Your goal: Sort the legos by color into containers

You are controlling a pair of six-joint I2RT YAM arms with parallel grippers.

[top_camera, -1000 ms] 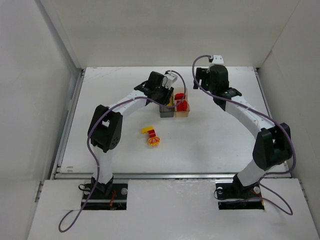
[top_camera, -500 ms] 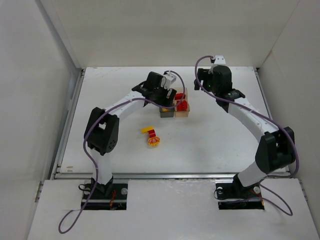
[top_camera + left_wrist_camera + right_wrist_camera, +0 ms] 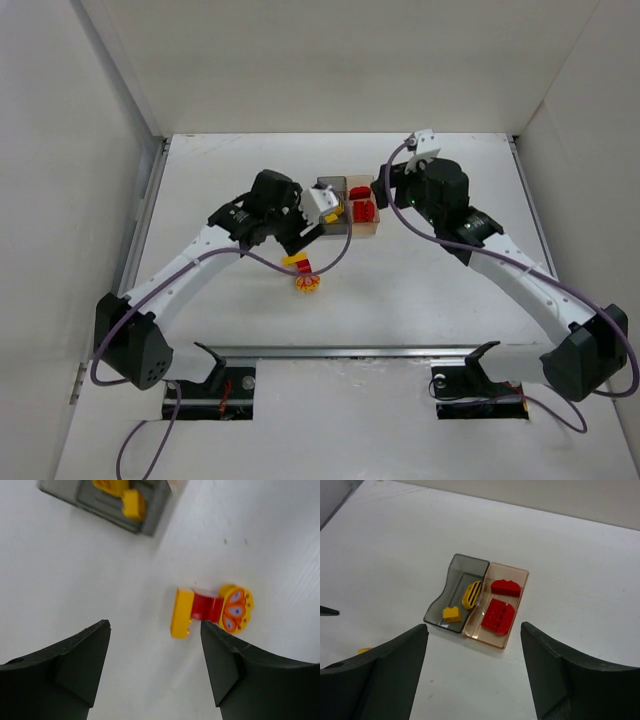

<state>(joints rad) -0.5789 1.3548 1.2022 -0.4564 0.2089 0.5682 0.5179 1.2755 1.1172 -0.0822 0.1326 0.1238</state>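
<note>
My left gripper lowers its open fingers back over the brick end point(image 3: 288, 261) point(image 3: 179, 629) jutting past the red piece next, since the yellow brick lies below and back from the gripper.
The dark grey bin point(image 3: 461, 574) and the orange-tan bin point(image 3: 514, 576) stand joined mid-table. The grey one holds a yellow brick point(image 3: 452, 614) and a yellow striped piece point(image 3: 471, 594). The orange one holds two red legos point(image 3: 497, 616). On the table lie a yellow brick point(image 3: 182, 613), a red piece point(image 3: 205, 607) and a round yellow piece with a butterfly print point(image 3: 235, 609), touching in a row. My left gripper point(image 3: 155, 630) is open and empty, hovering beside them. My right gripper point(image 3: 473, 627) is open and empty above the bins' near side.
The bins point(image 3: 362, 208) sit at the table's centre back, partly covered by the left wrist point(image 3: 322, 203). The loose pieces point(image 3: 303, 272) lie in front of them. White walls enclose the table on three sides. A metal rail point(image 3: 330, 350) runs along the near edge.
My left gripper has pulled back from over the bins toward the near left and now hangs by the loose pieces. My right arm has swung nearer and higher toward the bins.
</note>
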